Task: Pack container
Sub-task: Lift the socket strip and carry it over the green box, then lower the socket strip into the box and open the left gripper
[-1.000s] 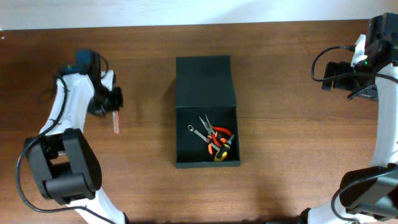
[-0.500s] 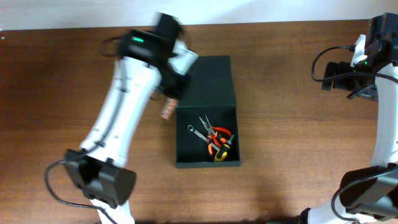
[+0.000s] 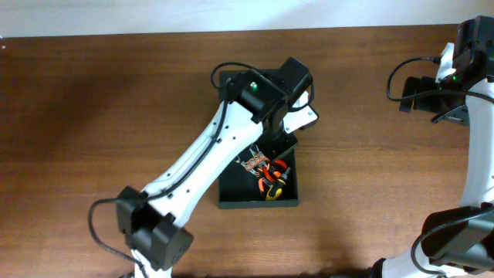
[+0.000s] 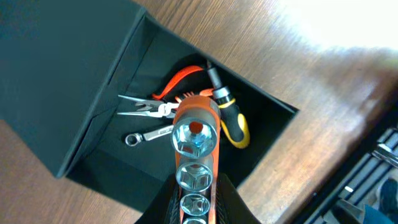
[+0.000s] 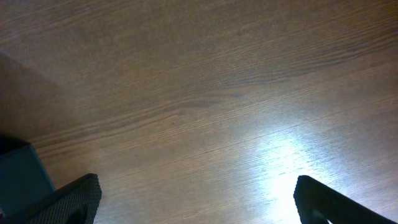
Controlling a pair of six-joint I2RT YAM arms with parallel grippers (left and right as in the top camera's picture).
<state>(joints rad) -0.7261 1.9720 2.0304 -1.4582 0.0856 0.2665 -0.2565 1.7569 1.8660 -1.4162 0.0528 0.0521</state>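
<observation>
The socket bar comes down inside the box's sides next. My left gripper releases it across the orange-handled pliers below the gripper in the box's open section (image 4: 124,168).
The container (image 3: 231,193) is a dark green-black box at the table's middle, its flap lid (image 3: 247,96) open toward the back. Inside lie orange-handled pliers (image 4: 180,78), a small wrench (image 4: 149,134) and a yellow-and-black screwdriver (image 4: 231,121). My left gripper (image 3: 262,150) is shut on an orange rail of silver sockets (image 4: 195,155) and holds it above the box's open compartment (image 4: 124,168). The rail also shows in the overhead view (image 3: 253,163). My right gripper (image 5: 196,202) is open and empty over bare wood at the far right.
The wooden table (image 3: 370,177) surrounds the box. My right arm (image 3: 451,77) stands at the right edge with its cables. A corner of the container (image 5: 22,177) shows at the lower left of the right wrist view.
My left arm has swung from the table's left side to over the container, carrying the socket rail. The right arm has not moved.
</observation>
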